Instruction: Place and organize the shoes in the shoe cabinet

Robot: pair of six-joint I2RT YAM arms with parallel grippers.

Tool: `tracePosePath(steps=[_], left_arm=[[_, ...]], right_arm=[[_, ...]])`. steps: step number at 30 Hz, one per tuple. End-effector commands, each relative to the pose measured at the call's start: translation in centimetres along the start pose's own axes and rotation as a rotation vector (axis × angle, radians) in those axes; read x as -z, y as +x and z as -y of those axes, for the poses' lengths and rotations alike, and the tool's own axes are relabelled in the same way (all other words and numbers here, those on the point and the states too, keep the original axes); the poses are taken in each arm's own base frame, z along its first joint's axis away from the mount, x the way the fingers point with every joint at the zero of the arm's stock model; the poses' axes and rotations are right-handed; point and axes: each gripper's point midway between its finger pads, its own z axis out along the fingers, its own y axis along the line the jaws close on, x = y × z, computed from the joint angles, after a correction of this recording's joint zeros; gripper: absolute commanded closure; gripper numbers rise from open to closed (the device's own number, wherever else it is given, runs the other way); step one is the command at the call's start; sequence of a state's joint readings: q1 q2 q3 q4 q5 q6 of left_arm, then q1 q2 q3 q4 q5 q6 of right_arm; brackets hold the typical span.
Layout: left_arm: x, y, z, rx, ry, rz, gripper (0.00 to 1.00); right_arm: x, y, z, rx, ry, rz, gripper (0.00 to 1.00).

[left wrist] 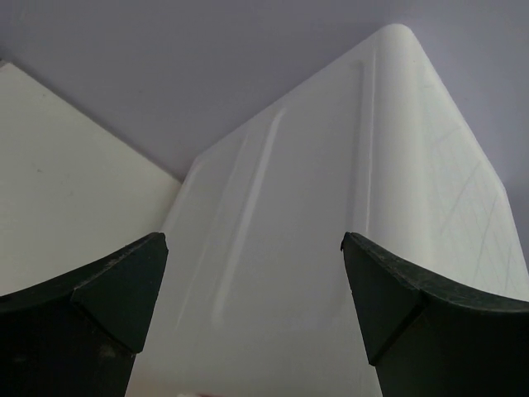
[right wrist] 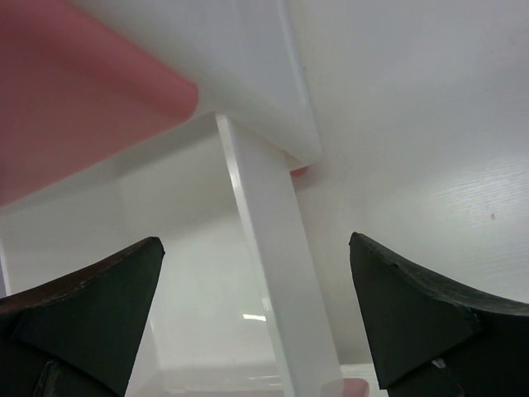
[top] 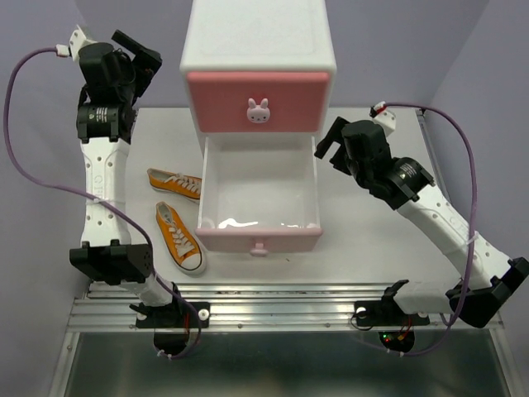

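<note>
The lower drawer (top: 259,240) is open and empty, so my left gripper moves next back and down, tilting toward the table, onto the nearer orange shoe's laces.
The shoe cabinet (top: 258,37) stands at the back centre. Its darker pink upper drawer (top: 258,101) is closed. The paler lower drawer (top: 259,240) is pulled out with nothing inside. Two orange shoes lie on the table left of that drawer, one (top: 174,183) farther back and one (top: 178,236) nearer. My left gripper (top: 145,56) is open beside the cabinet's upper left side, and the left wrist view shows only white cabinet wall (left wrist: 331,207) between its spread fingers (left wrist: 124,289). My right gripper (top: 329,145) is open above the drawer's right wall (right wrist: 273,273), holding nothing.
Purple walls close in the table on the left, right and back. The metal mounting rail (top: 273,310) runs along the near edge with both arm bases on it. A purple cable (top: 467,157) loops over the right arm.
</note>
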State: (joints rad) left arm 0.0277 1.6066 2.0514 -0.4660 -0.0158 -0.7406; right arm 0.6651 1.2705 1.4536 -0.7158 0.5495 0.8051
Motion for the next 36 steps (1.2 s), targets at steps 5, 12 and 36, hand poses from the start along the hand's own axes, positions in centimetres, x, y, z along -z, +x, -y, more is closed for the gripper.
tracePosePath(steps=[5,12,36], left_arm=[[8.2,4.2,-11.3,0.065,-0.287,-0.097,0.01],[14.1,12.5,-20.0,0.061,-0.502,-0.28,0.01],[17.4,26.4,-34.2,-0.052,-0.821,-0.678,0.1]], right_arm=[[0.9,-4.9,2.7,-0.045,0.094,0.091,0.0],[-0.4,-4.2,2.7,0.006,0.092,0.034,0.0],[-1.1,-3.1,2.7,0.094,0.077,-0.037,0.0]])
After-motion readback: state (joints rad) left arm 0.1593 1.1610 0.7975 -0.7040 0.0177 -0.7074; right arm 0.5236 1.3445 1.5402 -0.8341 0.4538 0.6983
